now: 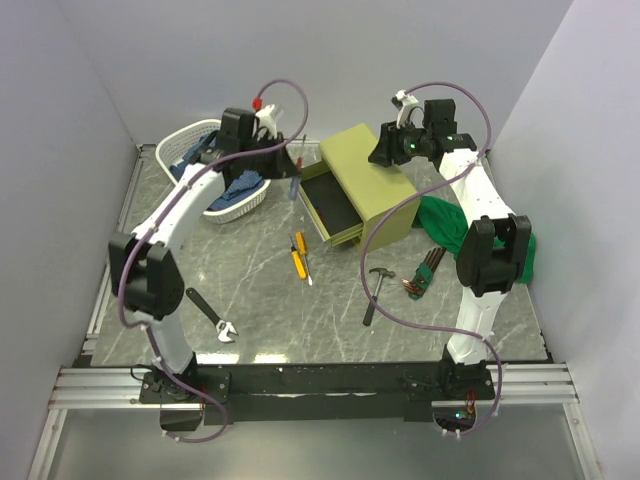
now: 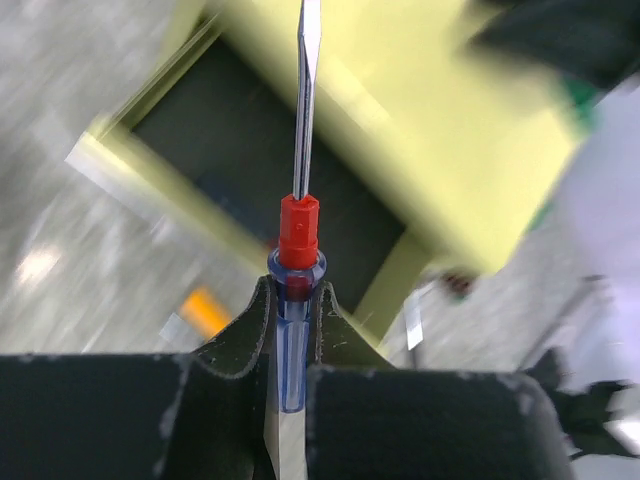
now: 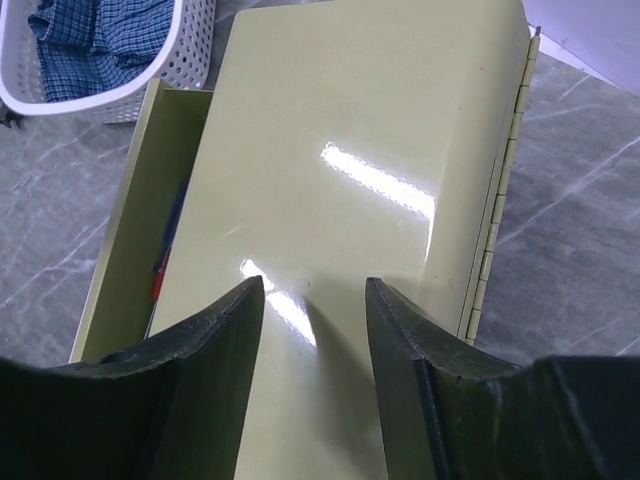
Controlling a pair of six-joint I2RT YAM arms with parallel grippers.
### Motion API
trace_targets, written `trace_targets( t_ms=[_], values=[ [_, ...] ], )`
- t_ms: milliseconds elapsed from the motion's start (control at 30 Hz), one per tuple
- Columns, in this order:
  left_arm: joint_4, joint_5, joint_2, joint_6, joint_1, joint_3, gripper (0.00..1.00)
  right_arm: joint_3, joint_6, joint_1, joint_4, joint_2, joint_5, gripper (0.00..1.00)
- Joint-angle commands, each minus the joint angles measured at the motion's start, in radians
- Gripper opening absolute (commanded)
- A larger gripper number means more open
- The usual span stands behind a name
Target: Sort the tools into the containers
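My left gripper will go down and move toward the chest's lid, tilting over the open drawer, because the blue handle still hangs past the drawer's edge.
My left gripper is shut on a blue-handled screwdriver with a red collar, its blade pointing out over the open top drawer of the olive-green chest. In the top view this gripper hangs at the drawer's left edge. My right gripper is open and empty just above the chest's lid. On the table lie two yellow screwdrivers, a hammer, a hex key set and a black wrench. A blue and red tool lies in the drawer.
The white lattice basket stands at the back left with a blue cloth in it. A green cloth lies right of the chest, under my right arm. Walls close in the table on three sides.
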Motion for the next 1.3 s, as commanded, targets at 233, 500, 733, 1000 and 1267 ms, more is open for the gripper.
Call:
trace_targets(
  t_ms=[233, 500, 733, 1000, 1267],
  values=[
    [0.22, 0.259, 0.215, -0.29, 0.02, 0.116, 0.01, -0.091, -0.048, -0.031, -0.198, 0.044, 0.173, 0.54],
    [0.608, 0.553, 0.313, -0.555, 0.032, 0.022, 0.01, -0.128, -0.051, -0.03, -0.204, 0.032, 0.172, 0.54],
    [0.652, 0.558, 0.307, -0.629, 0.052, -0.058, 0.07, -0.142, -0.051, -0.03, -0.202, 0.023, 0.17, 0.54],
    [0.762, 0.636, 0.273, -0.701, 0.064, -0.09, 0.72, -0.133, -0.048, -0.03, -0.201, 0.032, 0.17, 0.54],
    [0.44, 0.534, 0.112, -0.495, 0.155, -0.119, 0.77, -0.119, -0.043, -0.028, -0.199, 0.041, 0.169, 0.54]
  ],
)
